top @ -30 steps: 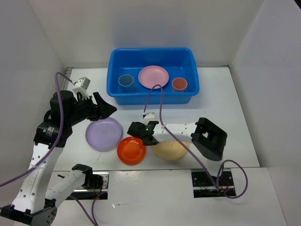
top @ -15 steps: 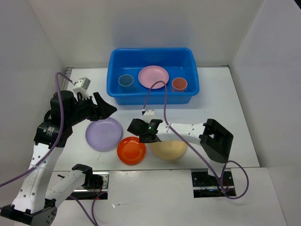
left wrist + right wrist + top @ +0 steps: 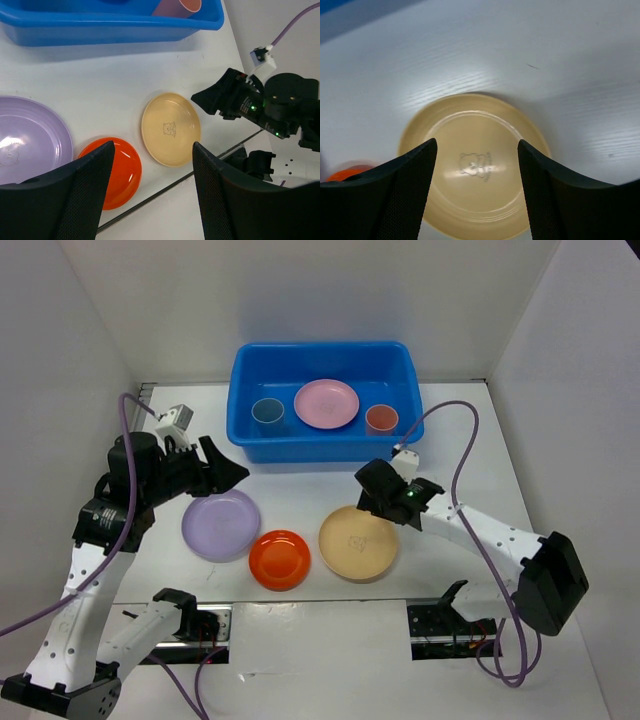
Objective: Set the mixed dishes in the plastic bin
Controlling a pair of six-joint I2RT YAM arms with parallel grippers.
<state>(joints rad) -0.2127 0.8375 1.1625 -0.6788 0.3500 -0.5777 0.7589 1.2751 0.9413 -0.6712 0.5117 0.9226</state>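
The tan plate's top is still below my right gripper's open fingers, so next my right gripper will go down and over onto the tan plate's rim away from the orange plate (image 3: pixel 539 135).
The blue plastic bin (image 3: pixel 320 445) stands at the back and holds a light-blue cup (image 3: pixel 267 412), a pink plate (image 3: pixel 326 403) and a salmon cup (image 3: pixel 381 419). On the table in front lie a lavender plate (image 3: pixel 221 524), an orange plate (image 3: pixel 279 559) and a tan plate (image 3: pixel 358 543). My right gripper (image 3: pixel 372 492) hovers open over the far edge of the tan plate (image 3: pixel 475 165), with nothing between its fingers. Above the lavender plate's far side my left gripper (image 3: pixel 228 472) hangs open and empty. Its wrist view shows the orange plate (image 3: pixel 112 172) and the tan plate (image 3: pixel 171 129) below.
White walls close in the table on the left, back and right. The bin's front wall (image 3: pixel 110 30) runs just behind the plates. The right arm's forearm (image 3: pixel 480 530) stretches across the table's right half. Arm bases and cables sit at the near edge.
The right arm has swung from beside the orange plate over to the right, and its jaws have opened. The tan plate now shows in full. The left arm has not moved.
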